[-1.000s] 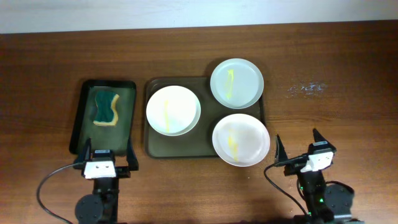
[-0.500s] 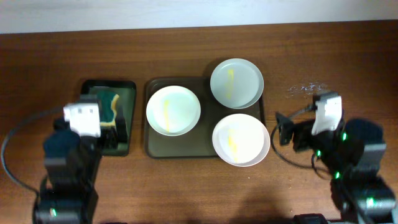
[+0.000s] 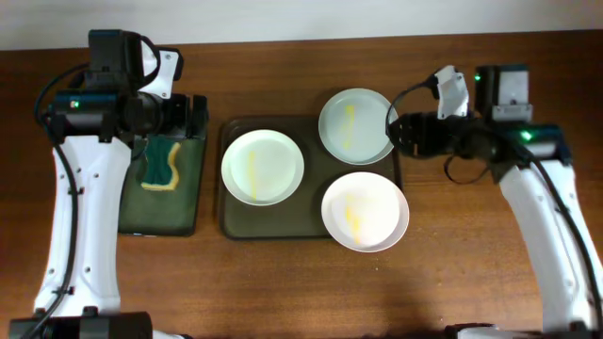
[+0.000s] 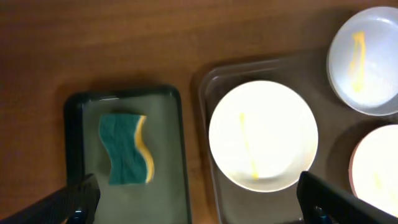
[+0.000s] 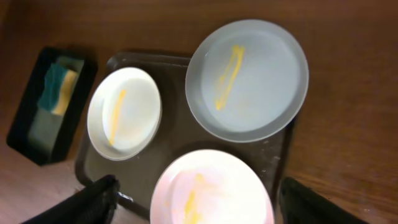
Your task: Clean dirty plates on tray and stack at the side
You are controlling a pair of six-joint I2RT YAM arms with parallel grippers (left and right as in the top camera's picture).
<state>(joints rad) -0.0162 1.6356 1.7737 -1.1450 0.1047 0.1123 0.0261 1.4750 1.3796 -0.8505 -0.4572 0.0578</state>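
The left gripper moves down and to the left in the overhead view onto the sponge's green part (image 3: pixel 158 163) (image 4: pixel 119 150) next, since the plates still bear yellow smears.
Three white plates with yellow smears sit on the dark olive tray (image 3: pixel 236 224): one at the left (image 3: pixel 263 167), one at the back right (image 3: pixel 357 125), one at the front right (image 3: pixel 365 211). My left gripper (image 3: pixel 196 115) is open and empty, held high over the small tray's back right corner. My right gripper (image 3: pixel 403 132) is open and empty, held high just right of the back right plate. The left wrist view shows the left plate (image 4: pixel 263 135) between my fingers (image 4: pixel 199 199). The right wrist view shows two plates (image 5: pixel 247 79) (image 5: pixel 124 113) (image 5: pixel 211 190) above my fingers (image 5: pixel 202 199) and the front right plate between my fingers.
A smaller dark green tray (image 3: pixel 155 202) stands left of the big tray and holds a green and yellow sponge (image 3: pixel 162 162). The sponge also shows in the left wrist view (image 4: pixel 126 148). White scuffs (image 3: pixel 464 135) mark the brown table at the back right.
Both arms have risen from the front table edge and swung toward the back. The left gripper now hangs over the small tray, the right beside the back right plate. Plates have not moved.
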